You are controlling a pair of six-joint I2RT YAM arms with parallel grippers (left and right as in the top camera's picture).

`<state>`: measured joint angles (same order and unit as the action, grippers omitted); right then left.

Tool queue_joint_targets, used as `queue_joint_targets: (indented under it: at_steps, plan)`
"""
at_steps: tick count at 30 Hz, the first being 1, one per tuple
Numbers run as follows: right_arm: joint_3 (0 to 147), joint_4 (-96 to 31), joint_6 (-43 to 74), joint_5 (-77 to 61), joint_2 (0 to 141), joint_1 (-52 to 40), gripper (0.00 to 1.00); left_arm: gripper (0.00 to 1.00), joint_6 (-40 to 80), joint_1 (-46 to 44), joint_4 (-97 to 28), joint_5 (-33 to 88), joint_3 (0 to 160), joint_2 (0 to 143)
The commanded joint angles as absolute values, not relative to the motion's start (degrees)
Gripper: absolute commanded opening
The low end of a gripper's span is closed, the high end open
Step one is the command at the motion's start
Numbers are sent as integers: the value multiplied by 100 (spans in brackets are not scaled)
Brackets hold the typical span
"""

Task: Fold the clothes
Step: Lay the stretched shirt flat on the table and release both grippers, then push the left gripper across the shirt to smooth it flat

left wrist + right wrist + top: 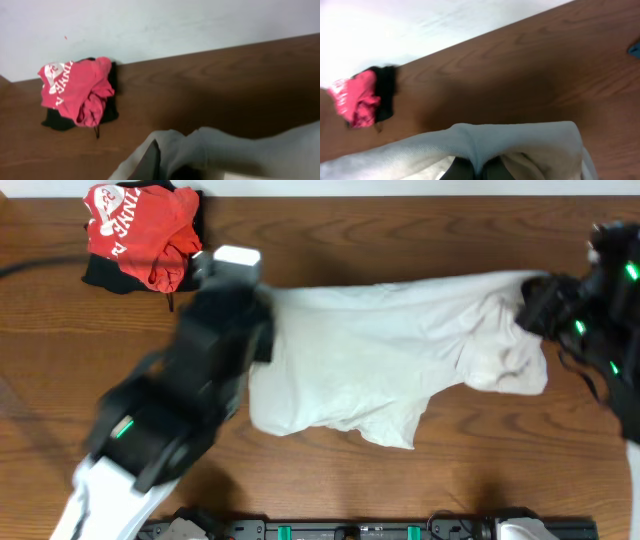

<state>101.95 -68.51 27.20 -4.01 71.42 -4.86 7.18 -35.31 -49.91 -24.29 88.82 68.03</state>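
My right gripper carries the shirt's pinched corner outward and down to the bare wood beyond the shirt (pixel 492 248) (pixel 505 92) next and releases it, since the shirt's far edge hangs raised.
The clothes, one off-white wrinkled shirt (pixel 380 355), hang stretched above the middle of the table between both grippers. My left gripper (pixel 262 320) is at the shirt's left end. In the left wrist view, a fold of the shirt (pixel 240 150) bunches over its dark finger (pixel 150 161), and the gripper (pixel 167 169) is shut on it. My right gripper (pixel 540 305) is shut on the shirt's far right corner. In the right wrist view, a ridge of the shirt (pixel 520 140) is pinched between the two dark fingers (pixel 462 171) of the gripper (pixel 479 172).
A red garment with white lettering (pixel 135 230) lies crumpled on something black at the back left, also seen as the red garment (pixel 75 90) and the red garment (pixel 357 102). A blue cloth (pixel 635 49) shows at the right edge. A dark rail (pixel 360 530) runs along the table's front edge.
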Motion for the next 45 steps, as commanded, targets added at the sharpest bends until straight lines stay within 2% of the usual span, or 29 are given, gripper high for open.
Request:
queue_joint_targets:
  at_steps: [1, 10, 12, 13, 14, 15, 16, 17, 18, 19, 23, 26, 30, 33, 40, 45]
  plan:
    - [10285, -6630, 2899, 193, 7603, -526, 1, 6, 777, -3470, -4606, -3264, 8965, 7529]
    - [10285, -5789, 2934, 926, 8980, -478, 5, 6, 720, -2766, -2663, -3159, 8962, 9489]
    - [10285, -5640, 2930, 952, 9284, -443, 19, 7, 720, -2628, -2379, -2991, 8962, 9883]
    - [10285, -5548, 2930, 1031, 9476, -429, 30, 12, 720, -2561, -2255, -2947, 8962, 10121]
    - [10285, -5459, 2882, 1129, 9636, -427, 44, 25, 720, -2519, -2191, -2950, 8965, 10283]
    - [10285, -5358, 2777, 1232, 9802, -419, 65, 43, 718, -2467, -2169, -2950, 8965, 10466]
    - [10285, -5295, 2637, 1286, 9935, -412, 82, 59, 718, -2429, -2178, -2952, 8962, 10595]
    - [10285, -5260, 2495, 1339, 10049, -408, 95, 68, 718, -2403, -2237, -2950, 8965, 10691]
    - [10285, -5260, 2370, 1378, 10134, -408, 99, 73, 720, -2383, -2340, -2950, 8962, 10737]
    - [10285, -5312, 2222, 1428, 10217, -408, 99, 84, 720, -2379, -2517, -2939, 8962, 10748]
    - [10287, -5380, 2104, 1485, 10193, -410, 99, 99, 790, -2429, -2919, -2867, 8965, 10538]
    - [10287, -5496, 1767, 1140, 10079, -443, 99, 98, 1120, -2528, -3616, -2217, 8965, 10180]
    - [10287, -5697, 1372, 657, 10018, -456, 99, 98, 1678, -2622, -4700, -399, 8956, 9817]
    - [10285, -5883, 1293, 615, 10020, -447, 99, 98, 2038, -2683, -5367, 456, 8886, 9808]
    - [10285, -6038, 1256, 556, 10018, -451, 99, 98, 2558, -2860, -5321, 694, 8141, 9806]
    - [10285, -6158, 1256, 556, 10018, -451, 99, 98, 2783, -2875, -4858, 1131, 7415, 9806]
